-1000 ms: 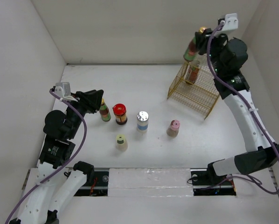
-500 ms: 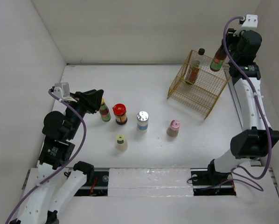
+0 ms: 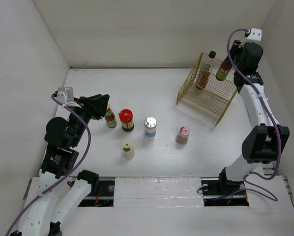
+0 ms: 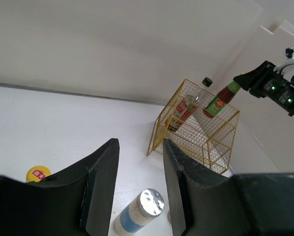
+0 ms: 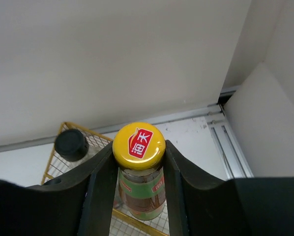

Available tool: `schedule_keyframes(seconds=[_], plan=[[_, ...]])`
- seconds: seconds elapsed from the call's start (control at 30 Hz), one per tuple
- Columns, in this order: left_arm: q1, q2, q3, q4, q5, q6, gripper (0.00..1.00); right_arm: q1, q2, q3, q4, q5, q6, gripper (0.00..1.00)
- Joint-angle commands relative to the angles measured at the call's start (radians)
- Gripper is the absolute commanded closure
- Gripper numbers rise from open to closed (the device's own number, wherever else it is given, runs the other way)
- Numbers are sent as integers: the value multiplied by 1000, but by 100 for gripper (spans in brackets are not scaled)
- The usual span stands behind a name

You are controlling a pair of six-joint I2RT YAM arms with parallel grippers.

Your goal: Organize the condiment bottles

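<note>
The basket's empty space beside the black-capped bottle (image 3: 205, 73) is below my right gripper, so my right gripper should next lower the yellow-red capped bottle into it and let go.
My right gripper (image 3: 229, 60) is shut on the bottle with the yellow-red cap (image 3: 222, 70) and holds it tilted over the back right of the gold wire basket (image 3: 208, 96). In the right wrist view the fingers clamp its neck just under the cap (image 5: 139, 145). A black-capped bottle (image 3: 205, 73) stands inside the basket. On the table stand a green-red striped bottle (image 3: 110, 118), a red-capped jar (image 3: 127, 119), a silver-capped bottle (image 3: 150, 127), a pink-capped bottle (image 3: 182, 134) and a yellow-green-capped bottle (image 3: 128, 149). My left gripper (image 3: 104, 102) is open beside the striped bottle.
White walls close in the table on the left, back and right. The basket sits near the back right corner. In the left wrist view the silver-capped bottle (image 4: 139, 211) shows below the open fingers, with the basket (image 4: 196, 137) beyond.
My right gripper carried the yellow-red-capped bottle from the basket's back left to its right, then well down towards the basket. The left arm has not moved.
</note>
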Motion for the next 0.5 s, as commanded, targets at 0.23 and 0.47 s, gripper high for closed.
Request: schedule_keyframes(seconds=[0.23, 0.47], plan=[[3, 0, 3, 48, 11, 5, 63, 28, -50, -172, 312, 61, 23, 97], [3, 0, 3, 57, 21, 5, 63, 50, -7, -253, 334, 115, 44, 87]])
